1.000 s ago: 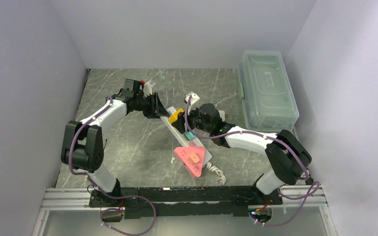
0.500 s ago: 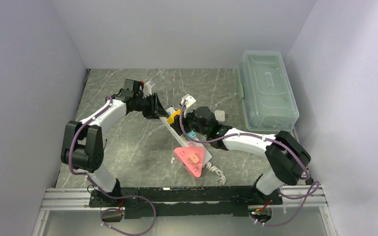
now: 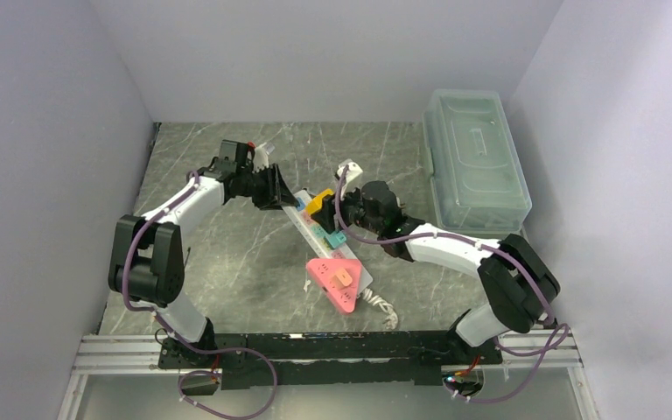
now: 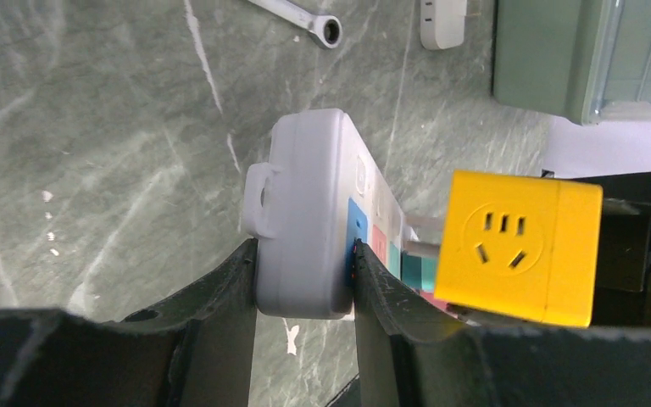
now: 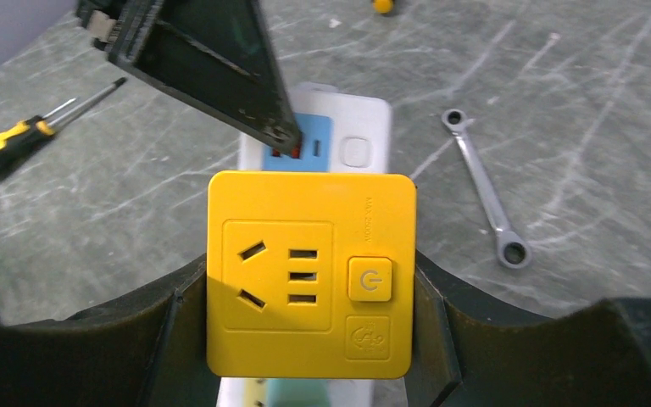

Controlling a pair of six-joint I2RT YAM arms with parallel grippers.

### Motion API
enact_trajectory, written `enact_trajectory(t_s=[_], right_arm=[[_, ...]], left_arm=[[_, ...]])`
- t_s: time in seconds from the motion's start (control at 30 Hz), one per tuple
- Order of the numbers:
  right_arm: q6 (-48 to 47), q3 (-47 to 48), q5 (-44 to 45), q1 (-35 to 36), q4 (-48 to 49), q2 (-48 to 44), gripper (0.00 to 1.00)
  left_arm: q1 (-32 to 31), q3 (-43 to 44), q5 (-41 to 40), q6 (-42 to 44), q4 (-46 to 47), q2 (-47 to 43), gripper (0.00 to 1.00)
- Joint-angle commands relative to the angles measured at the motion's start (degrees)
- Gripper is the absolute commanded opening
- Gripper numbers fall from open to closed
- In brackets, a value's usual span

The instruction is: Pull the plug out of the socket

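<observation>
The yellow cube in my right gripper should go toward the clear box next and down beside the loose white adapter, because the table is open between the power strip (image 3: 308, 226) and the box.
The socket, a long white power strip (image 3: 308, 226) with coloured outlet faces, lies slanted on the table. My left gripper (image 3: 285, 199) is shut on its far end, with both fingers pressed on the white end (image 4: 305, 212). The plug is a yellow cube (image 3: 319, 202). My right gripper (image 5: 309, 292) is shut on the yellow cube's sides. In the left wrist view the cube (image 4: 517, 246) stands off the strip's face, with its metal prongs (image 4: 424, 246) bared between them. I cannot tell whether the prong tips are clear of the strip.
A pink triangular adapter (image 3: 339, 276) and a teal plug (image 3: 336, 238) sit on the strip, and its white cord (image 3: 383, 308) trails toward me. Also here: a clear lidded box (image 3: 475, 157) at back right, a wrench (image 5: 487, 191), a screwdriver (image 5: 17, 144) and a loose white adapter (image 4: 442, 21).
My right gripper has moved right and back with the yellow cube, drawing it away from the strip. The strip's near end shifted slightly. The left gripper has kept its hold.
</observation>
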Motion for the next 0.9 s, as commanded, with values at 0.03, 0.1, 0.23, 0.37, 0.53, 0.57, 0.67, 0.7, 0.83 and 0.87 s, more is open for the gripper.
enact_trajectory(t_s=[0.03, 0.1, 0.23, 0.37, 0.53, 0.57, 0.67, 0.7, 0.83, 0.87], right_arm=[[-2.77, 0.16, 5.0, 0.09, 1.35, -1.94, 0.0], [-3.41, -0.05, 6.88, 1.05, 1.73, -2.32, 0.0], [-2.73, -1.17, 13.83, 1.29, 2.06, -3.68, 0.0], [-0.15, 1.42, 31.12, 0.77, -4.47, -2.11, 0.0], [3.89, 6.3, 38.66, -3.74, -13.7, 3.9, 0.0], [4.27, 6.94, 38.85, -4.44, -14.58, 5.41, 0.0], [5.41, 8.97, 39.28, -5.85, -17.3, 8.65, 0.0], [5.73, 10.03, 39.3, -6.34, -18.23, 9.76, 0.0], [6.9, 12.89, 38.58, -8.1, -21.72, 13.33, 0.12], [7.1, 13.37, 38.49, -8.49, -22.41, 13.95, 0.17]], left_arm=[[0.95, 1.43, -7.46, 6.35, -1.1, -0.43, 0.0], [0.95, 1.67, -7.68, 6.27, -1.37, -0.31, 0.0], [1.22, 2.11, -8.64, 5.96, -2.36, 0.02, 0.0], [3.21, 1.51, -8.17, 5.42, -1.64, -1.45, 0.0], [5.87, 0.12, -2.92, 5.33, 1.73, -4.21, 0.0], [5.95, 0.04, -2.42, 5.45, 2.0, -4.62, 0.0], [6.2, -0.28, -1.21, 5.79, 2.88, -5.61, 0.0], [6.27, -0.43, -0.86, 5.79, 3.2, -5.95, 0.0], [6.53, -0.67, -0.09, 5.74, 3.94, -6.81, 0.0], [6.57, -0.74, 0.12, 5.66, 3.9, -6.92, 0.0]])
